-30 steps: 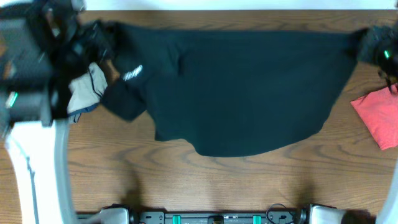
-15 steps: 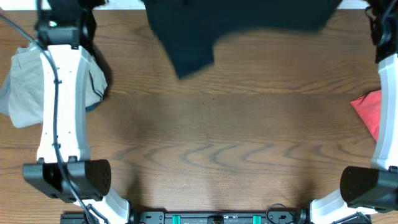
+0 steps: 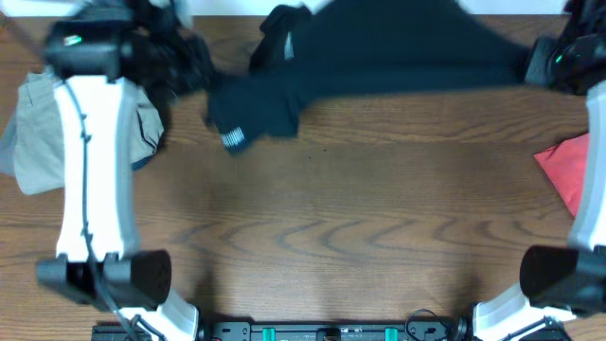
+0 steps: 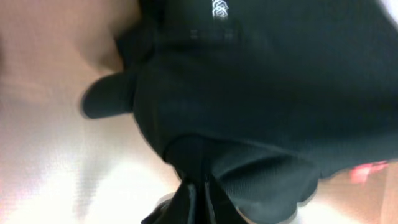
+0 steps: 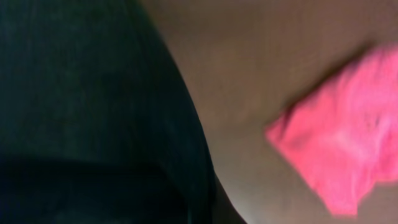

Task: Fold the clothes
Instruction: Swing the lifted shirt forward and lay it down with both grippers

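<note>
I will next move my left gripper back and down to let go of the shirt's pinched end on the bare brown tabletop, which is below and back of that gripper.
A black shirt [image 3: 398, 57] hangs stretched and blurred between my two grippers over the far edge of the table. A sleeve with a white label [image 3: 233, 138] droops at its left. My left gripper [image 3: 185, 59] holds the shirt's left end. In the left wrist view its fingers [image 4: 200, 198] are pinched shut on a bunch of the black fabric [image 4: 261, 93]. My right gripper [image 3: 547, 62] holds the shirt's right end. In the right wrist view the black fabric [image 5: 87, 112] fills the left side and hides the fingers.
A grey and beige pile of clothes [image 3: 33, 137] lies at the left edge, partly under my left arm. A folded pink-red cloth [image 3: 568, 170] lies at the right edge; it also shows in the right wrist view [image 5: 342, 143]. The brown wooden table [image 3: 322, 237] lies below.
The shirt was held stretched above the table a second ago. Both grippers lifted it far back and up, and it has now swung down again, bunched along the far edge.
</note>
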You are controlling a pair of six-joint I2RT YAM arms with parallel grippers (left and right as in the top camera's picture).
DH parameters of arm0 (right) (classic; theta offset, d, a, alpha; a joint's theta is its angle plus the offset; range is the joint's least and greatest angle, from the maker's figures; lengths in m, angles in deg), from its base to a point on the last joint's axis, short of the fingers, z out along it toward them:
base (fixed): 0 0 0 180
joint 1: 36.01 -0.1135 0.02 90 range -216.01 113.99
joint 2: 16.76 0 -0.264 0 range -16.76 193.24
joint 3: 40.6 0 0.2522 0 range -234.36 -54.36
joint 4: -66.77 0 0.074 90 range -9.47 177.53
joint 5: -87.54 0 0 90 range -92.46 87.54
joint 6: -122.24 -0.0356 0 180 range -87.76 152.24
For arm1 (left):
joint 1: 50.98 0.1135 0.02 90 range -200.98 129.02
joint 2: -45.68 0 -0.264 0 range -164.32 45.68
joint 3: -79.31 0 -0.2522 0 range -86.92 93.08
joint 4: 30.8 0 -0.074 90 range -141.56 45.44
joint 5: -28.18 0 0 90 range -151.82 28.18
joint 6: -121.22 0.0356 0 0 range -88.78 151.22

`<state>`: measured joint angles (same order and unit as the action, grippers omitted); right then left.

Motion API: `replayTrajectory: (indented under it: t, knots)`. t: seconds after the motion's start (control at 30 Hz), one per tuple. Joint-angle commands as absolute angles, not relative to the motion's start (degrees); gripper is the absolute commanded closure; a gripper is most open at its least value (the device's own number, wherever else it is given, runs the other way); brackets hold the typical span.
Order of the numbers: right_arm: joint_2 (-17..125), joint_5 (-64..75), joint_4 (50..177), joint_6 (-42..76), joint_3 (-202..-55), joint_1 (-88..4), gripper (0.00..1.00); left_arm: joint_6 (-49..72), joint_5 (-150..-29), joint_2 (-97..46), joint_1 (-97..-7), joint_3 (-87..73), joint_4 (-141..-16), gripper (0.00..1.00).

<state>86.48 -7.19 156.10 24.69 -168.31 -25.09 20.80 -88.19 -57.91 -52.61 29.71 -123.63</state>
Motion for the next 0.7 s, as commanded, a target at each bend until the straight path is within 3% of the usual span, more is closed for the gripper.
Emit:
replayTrajectory:
  t: [0.0, 0.37, 0.67]
  knots:
    - [90.0, -11.7, 158.7, 25.7, -162.2, -24.0, 0.99, 25.0, -86.7, -60.1, -55.4, 21.6, -127.1, 0.94]
    - [90.7, -13.6, 160.3, 19.9, -135.8, -22.5, 0.99, 28.1, -86.0, -60.3, -57.8, -11.8, -127.2, 0.94]
    - [89.4, -13.6, 160.3, 17.5, -126.6, -20.5, 0.99, 27.7, -82.3, -54.9, -57.7, -18.5, -126.6, 0.94]
